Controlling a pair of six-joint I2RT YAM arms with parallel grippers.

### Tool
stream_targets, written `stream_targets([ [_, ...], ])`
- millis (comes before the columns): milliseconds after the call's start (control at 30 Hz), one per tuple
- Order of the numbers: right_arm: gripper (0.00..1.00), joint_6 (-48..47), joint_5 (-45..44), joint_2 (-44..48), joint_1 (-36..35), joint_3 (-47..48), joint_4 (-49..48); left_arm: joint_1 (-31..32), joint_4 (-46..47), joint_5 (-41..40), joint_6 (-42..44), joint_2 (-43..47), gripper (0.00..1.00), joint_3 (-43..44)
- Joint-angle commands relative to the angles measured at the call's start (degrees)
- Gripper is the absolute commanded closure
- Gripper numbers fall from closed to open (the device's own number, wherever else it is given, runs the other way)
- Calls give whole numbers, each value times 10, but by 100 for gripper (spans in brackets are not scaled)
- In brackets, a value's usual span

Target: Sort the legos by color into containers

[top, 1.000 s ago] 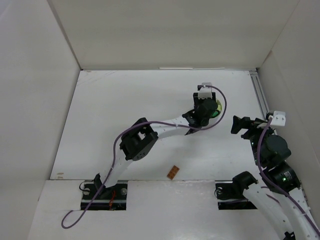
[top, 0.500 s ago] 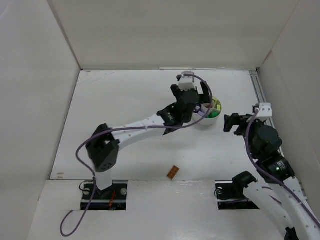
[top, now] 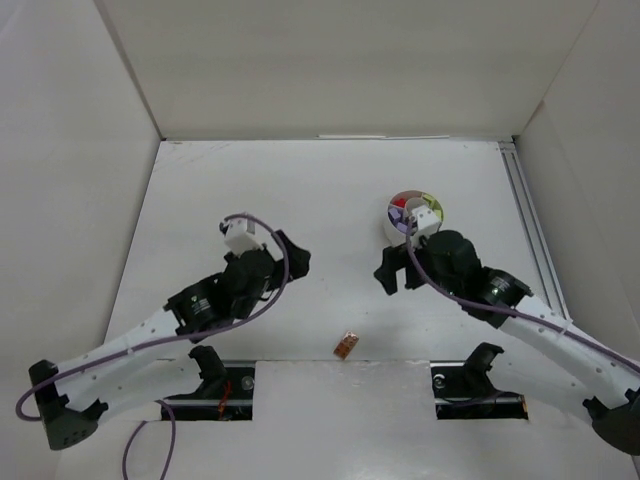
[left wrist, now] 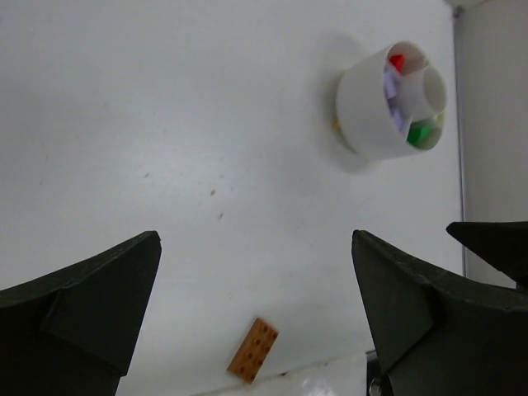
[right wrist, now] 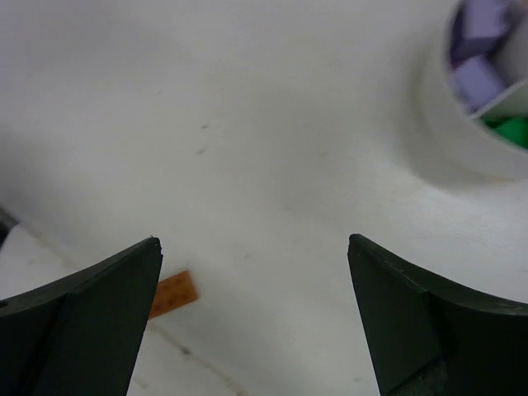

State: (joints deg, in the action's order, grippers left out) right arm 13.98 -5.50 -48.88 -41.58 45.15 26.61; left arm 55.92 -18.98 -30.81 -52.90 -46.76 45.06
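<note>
My right gripper needs to draw back and down to close across the orange lego, which lies below it toward the base, still outside the dish (top: 392, 215).
The containers are wedges of a small round white dish (top: 392, 215) at the table's right middle, also in the left wrist view (left wrist: 367, 111) and the right wrist view (right wrist: 454, 140). Sorted legos lie in it: red (left wrist: 397, 62), purple (right wrist: 477, 78) and green (left wrist: 421, 132). One orange lego (top: 346, 345) lies flat near the table's front edge (left wrist: 252, 350) (right wrist: 174, 294). My left gripper (top: 292, 260) (left wrist: 256, 239) hovers open and empty left of centre. Between dish and orange lego my right gripper (top: 392, 268) (right wrist: 253, 241) hangs open and empty.
Tall white walls close the table in on the left, back and right. A metal rail (top: 528, 220) runs along the right side. The raised front ledge (top: 330, 400) with both arm bases lies just in front of the orange lego.
My left gripper opened over the dish, then drew back left and toward the front. My right arm swung left from the right wall to a spot just below the dish.
</note>
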Motion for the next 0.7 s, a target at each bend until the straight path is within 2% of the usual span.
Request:
stream_targets([
  [0, 1, 152, 1, -35, -102, -8, 18, 3, -97, 46, -90, 100, 0, -45],
  [67, 1, 209, -42, -66, -186, -8, 32, 3, -97, 58, -90, 140, 0, -62],
  [100, 1, 269, -58, -104, -211, -2, 46, 3, -102, 65, -90, 174, 0, -73],
  [167, 2, 333, -96, -151, -252, 22, 75, 3, -102, 72, -84, 198, 0, -74],
  [200, 2, 364, -109, -175, -288, 51, 93, 3, -111, 78, -77, 204, 0, -74],
  [233, 2, 431, -122, -223, -305, 68, 139, 3, -116, 78, -77, 209, 0, -74],
  [300, 4, 496, -144, -271, -336, 101, 184, 3, -140, 83, -71, 209, 0, -62],
  [333, 4, 544, -144, -312, -343, 128, 211, 3, -148, 89, -71, 209, 0, -52],
  [433, 8, 600, -129, -354, -356, 144, 211, 3, -167, 116, -71, 202, 0, -37],
  [500, 9, 651, -123, -366, -364, 137, 171, 3, -174, 139, -65, 197, 0, -37],
  [567, 17, 684, -123, -366, -370, 114, 131, 3, -179, 151, -65, 197, 0, -37],
  [667, 20, 722, -137, -373, -370, 102, 113, 3, -185, 162, -59, 214, 0, -42],
])
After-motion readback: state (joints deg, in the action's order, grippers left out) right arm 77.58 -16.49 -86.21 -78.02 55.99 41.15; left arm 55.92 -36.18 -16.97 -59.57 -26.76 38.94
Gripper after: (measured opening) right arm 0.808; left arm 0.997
